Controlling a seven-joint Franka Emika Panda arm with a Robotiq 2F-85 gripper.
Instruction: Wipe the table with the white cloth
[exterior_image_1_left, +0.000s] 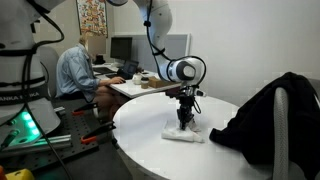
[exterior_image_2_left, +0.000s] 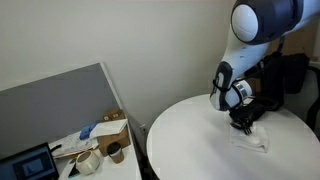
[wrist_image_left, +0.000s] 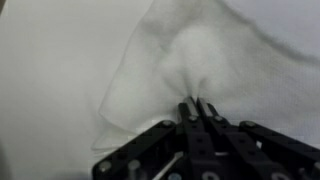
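The pinched cloth is resting against the table, so my gripper should next slide low across the table, drag the cloth onto the bare table nearer the desk and let go of it.
The white cloth (exterior_image_1_left: 186, 134) lies on the round white table (exterior_image_1_left: 150, 125) and also shows in an exterior view (exterior_image_2_left: 252, 140). My gripper (exterior_image_1_left: 185, 119) stands at a slight tilt on the cloth in both exterior views (exterior_image_2_left: 243, 124). In the wrist view the cloth (wrist_image_left: 190, 60) bunches up toward my gripper (wrist_image_left: 197, 105), whose fingers are pressed together and pinch a fold of it. The cloth rests against the table surface.
A black garment (exterior_image_1_left: 262, 118) hangs beside the table close to the cloth, over a chair back. A person (exterior_image_1_left: 75, 68) sits at a desk behind. A side desk with a cardboard box (exterior_image_2_left: 113, 130) and clutter stands beside the table.
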